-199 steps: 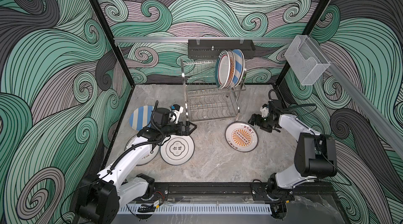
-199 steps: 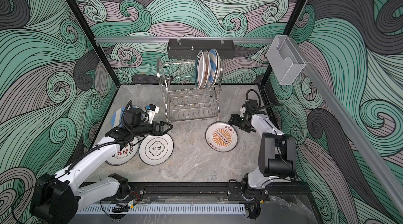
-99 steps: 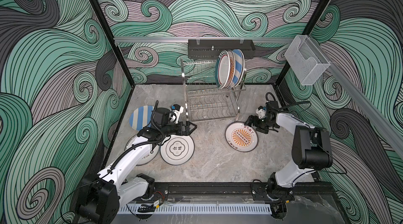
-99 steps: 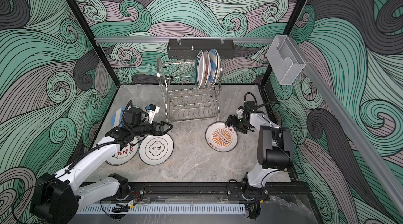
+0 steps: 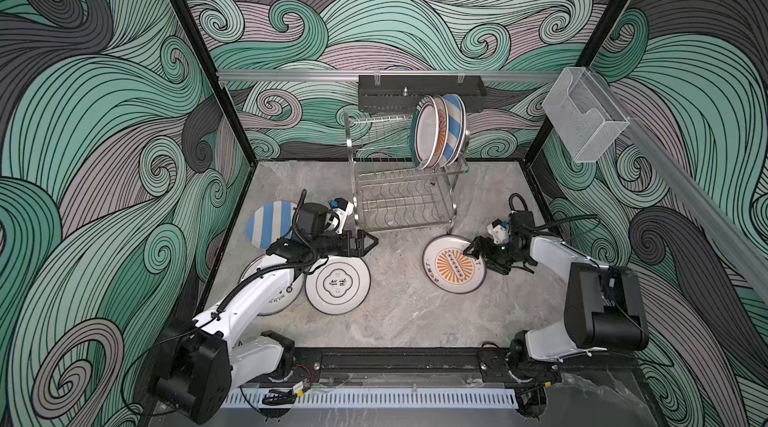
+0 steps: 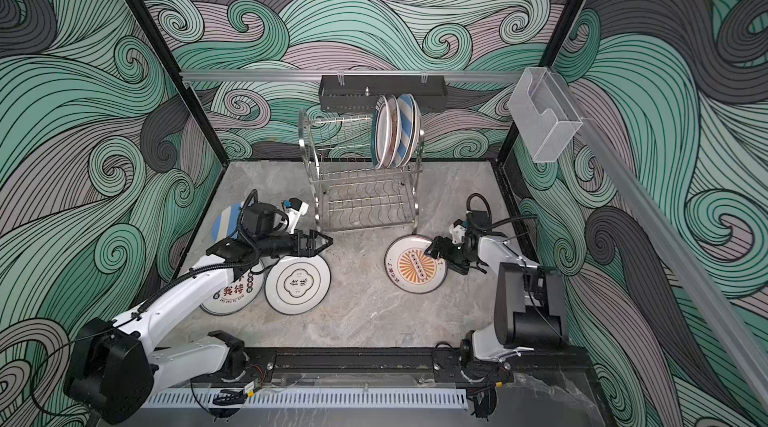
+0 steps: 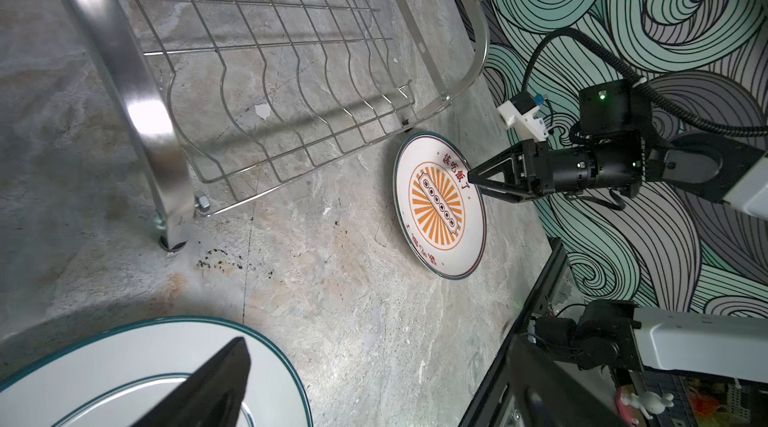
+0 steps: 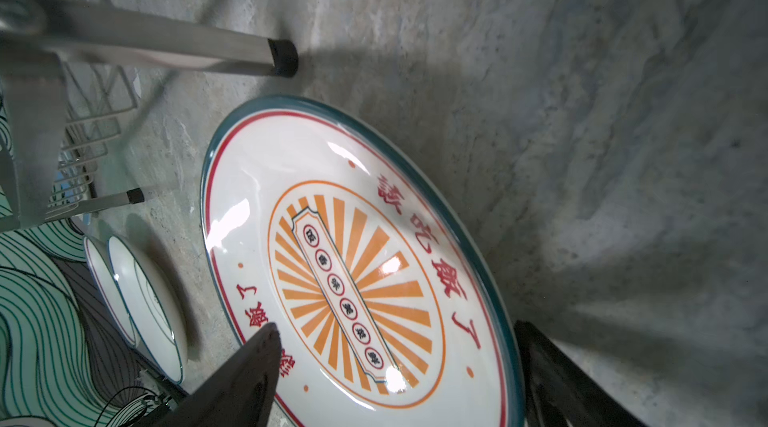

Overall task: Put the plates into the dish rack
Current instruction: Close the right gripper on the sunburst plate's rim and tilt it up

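Observation:
I need to lower my right gripper and draw it slightly back around the orange sunburst plate's rim (image 5: 485, 269) (image 8: 514, 379), then close it, because one finger is already inside that rim and one is outside.
The steel dish rack (image 5: 399, 196) stands at the back with three plates (image 5: 440, 129) upright at the right end of its upper tier. An orange sunburst plate (image 5: 455, 265) lies flat by the rack's right front leg. My right gripper (image 5: 473, 247) is open low over its right side; one finger (image 8: 257, 362) sits above the plate's face and the other is outside the rim. My left gripper (image 5: 370, 244) hangs open above the far edge of a white plate with Chinese characters (image 5: 337, 285). A blue-and-white striped plate (image 5: 268, 225) and another white plate (image 6: 230, 292) lie under the left arm.
A black perforated tray (image 5: 419, 92) hangs on the back wall behind the rack. A light grey metal mesh basket (image 5: 582, 121) is fixed to the right rail. The rack's rubber-tipped leg (image 8: 282, 57) stands close to the sunburst plate's rim.
My right gripper has moved left, from beside the sunburst plate to over its right edge. The left arm has stayed where it was.

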